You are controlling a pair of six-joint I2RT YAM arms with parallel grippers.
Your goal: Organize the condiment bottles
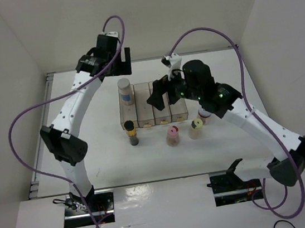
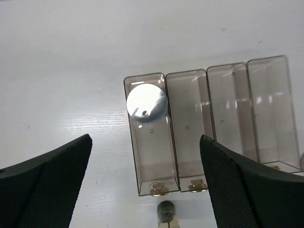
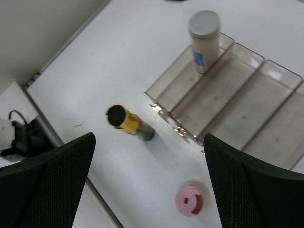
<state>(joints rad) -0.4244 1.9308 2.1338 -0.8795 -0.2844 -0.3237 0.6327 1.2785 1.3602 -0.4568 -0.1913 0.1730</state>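
Observation:
My right gripper needs to go left in the top view, back and down onto the dark bottle's cap (image 1: 129, 125), since that bottle stands below it, outside the rack (image 1: 162, 116).
The silver-capped bottle with a blue label (image 1: 124, 90) stands in the leftmost compartment of the clear rack (image 1: 162, 116); it also shows in the left wrist view (image 2: 146, 102) and the right wrist view (image 3: 204, 38). The dark bottle with a gold band (image 1: 131, 132) (image 3: 124, 121) (image 2: 166, 213), the pink-capped bottle (image 1: 173, 135) (image 3: 190, 200) and the yellow-green-capped bottle (image 1: 196, 128) stand on the table in front of the rack. The white/red-lidded bottle (image 1: 204, 114) is partly hidden by my right arm. My left gripper (image 1: 121, 66) (image 2: 145, 180) is open and empty behind the rack. My right gripper (image 1: 162, 97) (image 3: 149, 185) is open and empty above it.
The rack's other three compartments (image 2: 228, 109) (image 3: 228, 90) hold nothing. White walls close in the table on the left, back and right. A metal rail (image 1: 47, 83) runs along the table's left edge.

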